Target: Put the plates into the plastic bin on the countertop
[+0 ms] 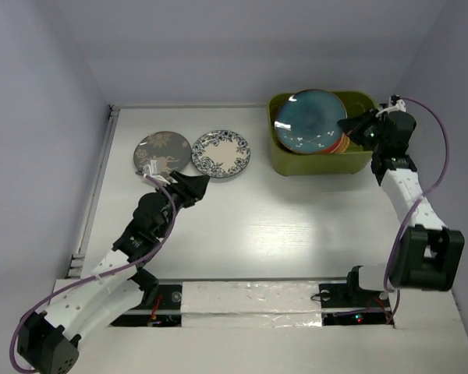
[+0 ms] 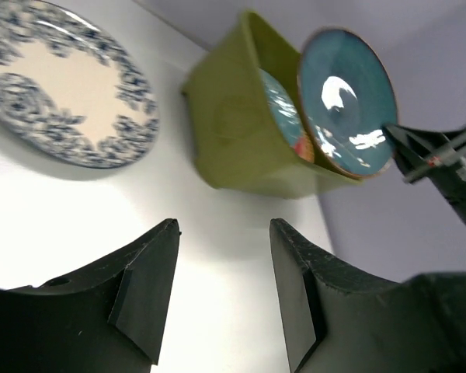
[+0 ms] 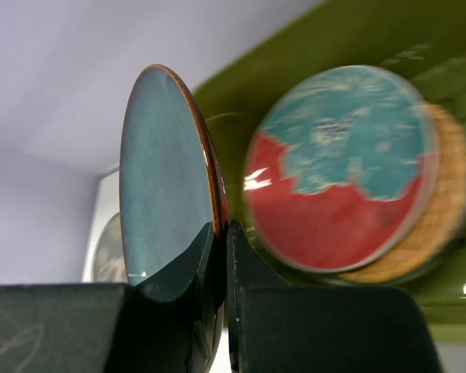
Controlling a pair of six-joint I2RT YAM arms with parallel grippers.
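My right gripper will lower the dark teal plate into the bin next, beside the red-and-teal floral plate.
The olive-green plastic bin (image 1: 312, 165) stands at the back right of the white countertop (image 1: 281, 226). My right gripper (image 1: 348, 127) is shut on the rim of the dark teal plate (image 1: 308, 121), which is tilted over the bin. Close up, its jaws (image 3: 220, 229) pinch that plate's edge (image 3: 159, 179). Inside the bin lie a red-and-teal floral plate (image 3: 334, 179) and an orange textured plate (image 3: 446, 194). A grey deer plate (image 1: 162, 152) and a white blue-floral plate (image 1: 221, 153) lie flat at the back left. My left gripper (image 1: 195, 185) hovers just in front of them, open and empty (image 2: 224, 225).
A strip of silver tape (image 1: 249, 300) runs along the near edge between the arm bases. A metal rail (image 1: 93, 195) borders the left side. Pale walls close in the back and both sides. The bin (image 2: 241, 132) sits close to the right wall.
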